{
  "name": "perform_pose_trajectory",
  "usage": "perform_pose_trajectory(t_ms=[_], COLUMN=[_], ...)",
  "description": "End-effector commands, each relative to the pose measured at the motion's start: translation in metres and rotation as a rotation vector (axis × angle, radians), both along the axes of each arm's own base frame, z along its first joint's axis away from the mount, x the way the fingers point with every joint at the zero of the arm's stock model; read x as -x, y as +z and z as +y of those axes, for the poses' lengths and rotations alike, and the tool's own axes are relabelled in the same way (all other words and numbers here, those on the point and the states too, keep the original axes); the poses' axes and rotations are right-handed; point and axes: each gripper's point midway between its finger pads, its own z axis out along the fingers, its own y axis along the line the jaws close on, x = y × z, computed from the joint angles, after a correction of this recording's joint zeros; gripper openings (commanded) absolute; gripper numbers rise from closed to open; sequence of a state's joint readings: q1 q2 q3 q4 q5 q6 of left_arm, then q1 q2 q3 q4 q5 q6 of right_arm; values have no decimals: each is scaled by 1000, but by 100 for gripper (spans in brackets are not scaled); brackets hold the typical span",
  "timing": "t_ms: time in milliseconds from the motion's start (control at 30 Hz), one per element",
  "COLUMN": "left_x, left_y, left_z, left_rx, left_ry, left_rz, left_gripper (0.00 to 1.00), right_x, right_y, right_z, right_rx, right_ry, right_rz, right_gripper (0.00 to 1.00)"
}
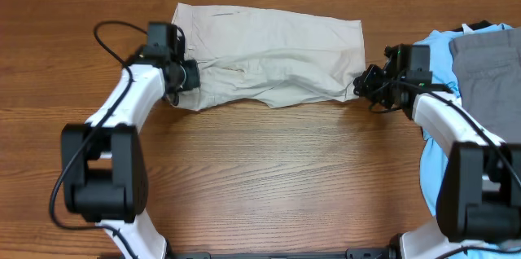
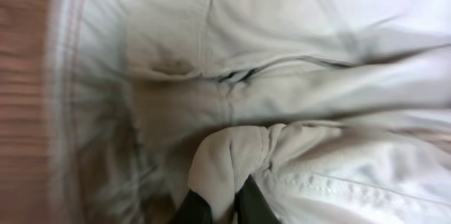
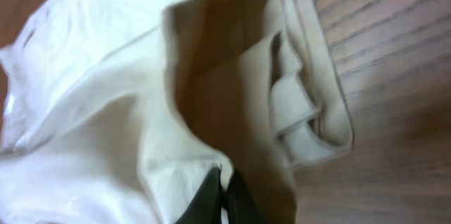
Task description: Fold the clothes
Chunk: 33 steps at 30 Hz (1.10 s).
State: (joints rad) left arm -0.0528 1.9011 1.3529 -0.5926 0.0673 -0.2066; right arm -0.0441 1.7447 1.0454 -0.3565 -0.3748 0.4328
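Note:
My left gripper is going to move back next, over the bare wood between it and my base, and release, because the shorts (image 1: 273, 47) are bunched along the front.
The beige khaki shorts (image 1: 273, 47) lie spread across the far middle of the wooden table, folded lengthwise with a ridge along the front. My left gripper (image 1: 189, 76) is shut on the shorts' left front edge; in the left wrist view its fingers (image 2: 220, 206) pinch a fold of fabric (image 2: 232, 160). My right gripper (image 1: 364, 85) is shut on the shorts' right front corner; in the right wrist view its fingers (image 3: 220, 196) pinch white inner fabric (image 3: 176, 182), with the hem (image 3: 317, 132) lying on the wood.
A light blue T-shirt (image 1: 435, 55) and a grey garment (image 1: 488, 63) lie piled at the right edge, just behind my right arm. Bare wood table (image 1: 285, 177) extends toward the front.

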Motion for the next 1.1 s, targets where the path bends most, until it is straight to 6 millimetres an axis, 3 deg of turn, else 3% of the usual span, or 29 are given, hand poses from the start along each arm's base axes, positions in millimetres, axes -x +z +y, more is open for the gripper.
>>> perform_pose_trajectory(t_ms=[0,100,200,467,600,700,833,1067], left_x=[-10,15,41,110,128,143,165,195], left_y=[96,123,133,112,104,89,59,2], left_z=[4,5,10,32,36,32,24,24], left_rx=[-28,-29,-45,-148,-150,-124,-81,-73], left_ry=[-11,-11,-4,66,126,158,142,168], left_rz=[-173,-147,-104,175,252,319,415,503], left_gripper=[4,4,4,4,13,13,6,4], right_x=[1,28,58,136,167,181,198,197], right_y=[55,66,72,72,63,52,35,28], right_z=[3,4,1,-17,-16,-16,-15,-14], right_rx=[20,45,69,166,160,155,148,139], right_ry=[67,113,114,74,84,89,95,86], right_rz=[-86,-25,49,293,424,483,547,541], right_gripper=[4,4,4,4,4,4,4,4])
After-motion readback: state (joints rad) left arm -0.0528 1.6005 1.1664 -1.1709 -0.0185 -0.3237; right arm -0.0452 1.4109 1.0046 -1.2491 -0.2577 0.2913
